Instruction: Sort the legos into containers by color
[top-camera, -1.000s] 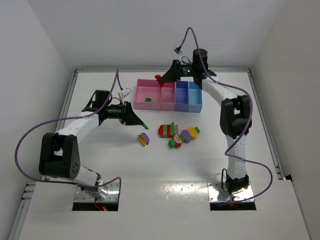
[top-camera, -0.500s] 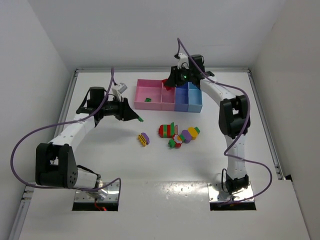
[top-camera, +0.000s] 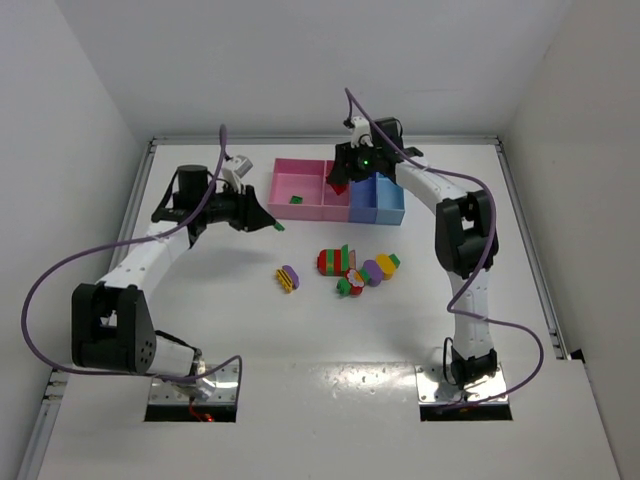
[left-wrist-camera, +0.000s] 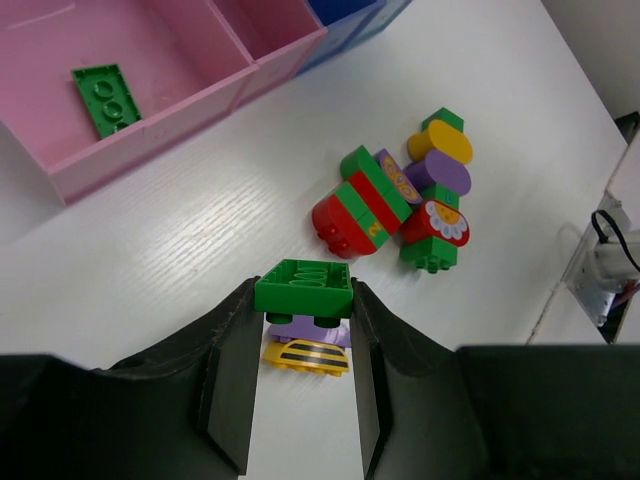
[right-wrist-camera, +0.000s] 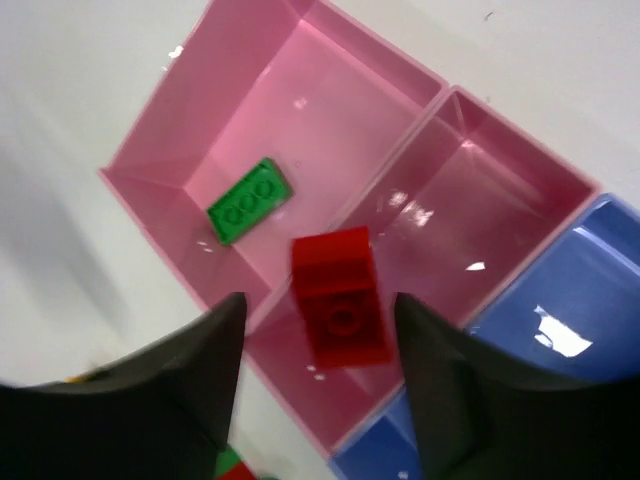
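My left gripper holds the brick and needs to move outward next, over that bin's near part, and then bring the brick down, because one green brick is already in the wide pink bin.
My left gripper is shut on a green brick and holds it above the table, just left of the wide pink bin. One green brick lies in that bin. My right gripper is open over the narrow pink bin. A red brick is blurred between its fingers and touches neither. The other legos lie in a cluster mid-table, with a yellow-and-purple striped piece to their left, under my left gripper.
The purple-blue bin and the light blue bin join the pink bins on the right. The bin row stands near the back wall. Both arms reach in over the table from the sides.
My left gripper has carried the green brick back toward the wide pink bin. My right gripper has moved forward over the narrow pink bin and opened, letting go of the red brick.
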